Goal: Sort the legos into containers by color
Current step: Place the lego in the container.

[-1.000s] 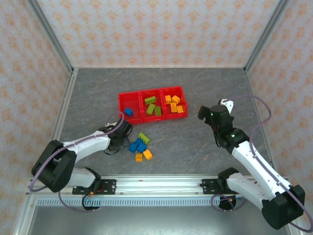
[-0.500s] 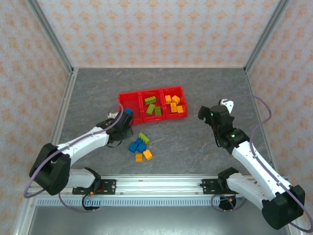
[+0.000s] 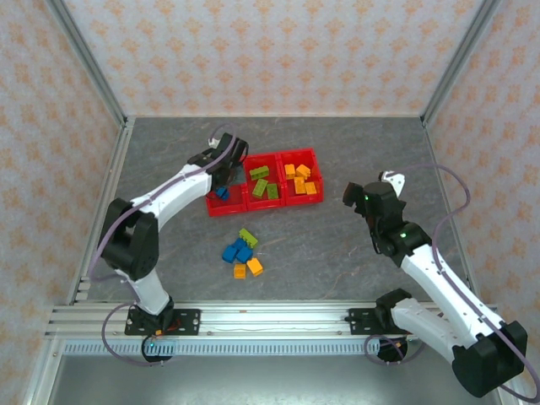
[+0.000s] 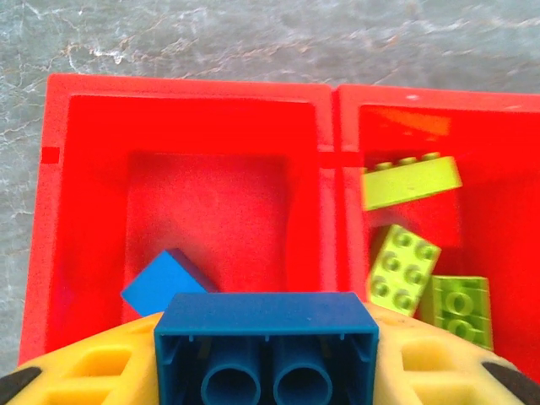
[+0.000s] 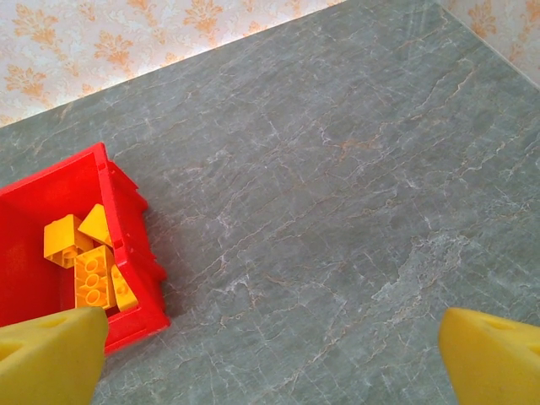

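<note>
A lighter blue lego already lies in the container below. My left gripper will move down toward that container's red bottom next and let go of the dark blue lego.
The red tray (image 3: 226, 208) lies mid-table, its three containers side by side. My left gripper (image 3: 229, 166) hangs over the left container, shut on a dark blue lego (image 4: 266, 337) held between the yellow fingers (image 4: 439, 363), hollow underside toward the camera. Below it one lighter blue lego (image 4: 164, 283) lies in that container (image 4: 51, 211). Green legos (image 3: 260, 181) fill the middle container, orange ones (image 3: 299, 179) the right. Loose blue (image 3: 238, 251), green (image 3: 248, 237) and orange (image 3: 247, 268) legos lie on the table in front of the tray. My right gripper (image 3: 369, 186) is open right of the tray, over bare table (image 5: 272, 363).
The grey stone-patterned table (image 3: 337, 253) is fenced by patterned walls with metal posts (image 3: 89, 59). In the right wrist view the tray's right end (image 5: 126, 219) with orange legos (image 5: 84, 270) sits at the left. Open table lies right of the tray.
My left arm has swung from the loose pile up and away to the tray's left container, carrying the blue lego. The right arm has not moved.
</note>
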`<state>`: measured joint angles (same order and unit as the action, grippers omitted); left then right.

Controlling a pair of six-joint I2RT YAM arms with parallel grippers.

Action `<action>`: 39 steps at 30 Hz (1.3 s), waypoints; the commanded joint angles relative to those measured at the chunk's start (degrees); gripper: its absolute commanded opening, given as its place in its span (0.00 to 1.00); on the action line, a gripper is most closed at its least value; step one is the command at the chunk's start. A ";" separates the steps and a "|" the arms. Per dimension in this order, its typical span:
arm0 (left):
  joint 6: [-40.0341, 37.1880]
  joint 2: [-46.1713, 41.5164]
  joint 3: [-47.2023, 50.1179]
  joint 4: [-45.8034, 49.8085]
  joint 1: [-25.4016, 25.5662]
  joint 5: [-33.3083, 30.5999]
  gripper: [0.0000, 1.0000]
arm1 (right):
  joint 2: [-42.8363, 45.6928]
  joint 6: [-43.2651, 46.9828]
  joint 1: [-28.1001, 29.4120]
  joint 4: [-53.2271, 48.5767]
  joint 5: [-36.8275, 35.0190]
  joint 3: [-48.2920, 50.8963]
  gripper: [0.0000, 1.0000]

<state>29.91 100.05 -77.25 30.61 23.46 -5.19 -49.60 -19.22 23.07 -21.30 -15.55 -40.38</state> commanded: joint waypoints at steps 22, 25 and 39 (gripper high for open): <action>-6.23 -0.63 -1.97 -2.29 -3.71 0.72 0.99 | 3.31 1.33 -0.26 -2.70 -0.28 2.06 1.00; -6.48 -2.91 -0.79 -1.53 -3.69 1.49 0.99 | 3.29 1.38 -0.24 -2.65 -0.01 1.97 1.00; -9.97 -15.32 16.04 -3.94 6.29 11.67 0.99 | 0.79 0.58 -0.31 -0.77 1.77 1.88 1.00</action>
<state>22.87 86.06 -63.09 27.24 27.27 2.70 -48.58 -18.44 23.05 -22.72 -13.82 -38.98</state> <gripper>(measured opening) 0.994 0.998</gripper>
